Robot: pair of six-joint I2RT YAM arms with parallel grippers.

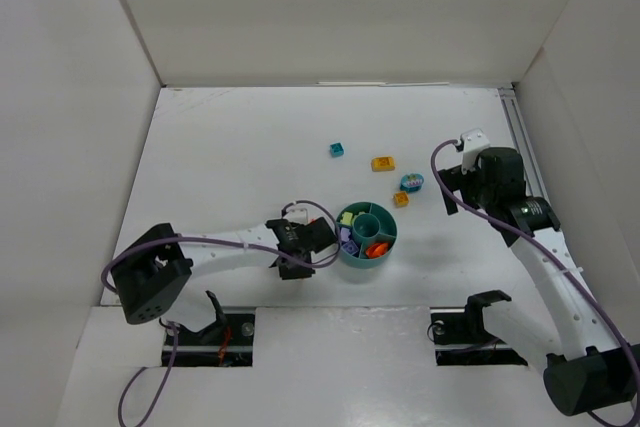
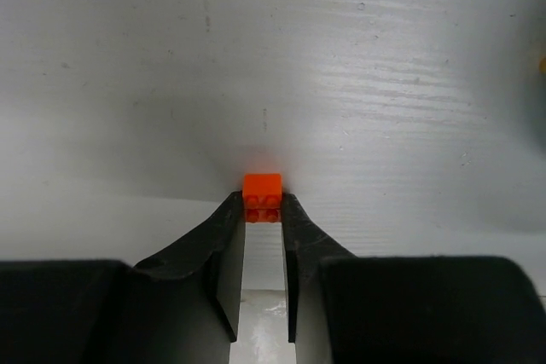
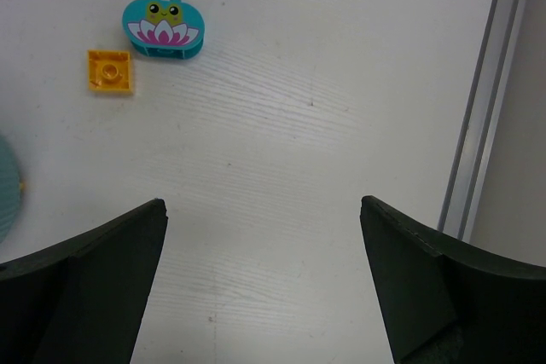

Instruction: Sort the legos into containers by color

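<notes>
I will lift my left gripper, move it to the right in the top view over the dish's orange-filled wedge and release there, since matching bits lie inside.
My left gripper is shut on a small orange lego brick pinched at its fingertips. In the top view it sits just left of the round teal dish, which holds yellow, purple and orange bits in its wedges. On the table beyond the dish lie a teal cube, a yellow-orange brick, a teal rounded lotus piece and a small orange plate. My right gripper is open and empty, right of the lotus piece and the orange plate.
White walls box in the table on the left, back and right. A metal rail runs along the right edge next to my right gripper. The dish's rim shows at the left edge of the right wrist view.
</notes>
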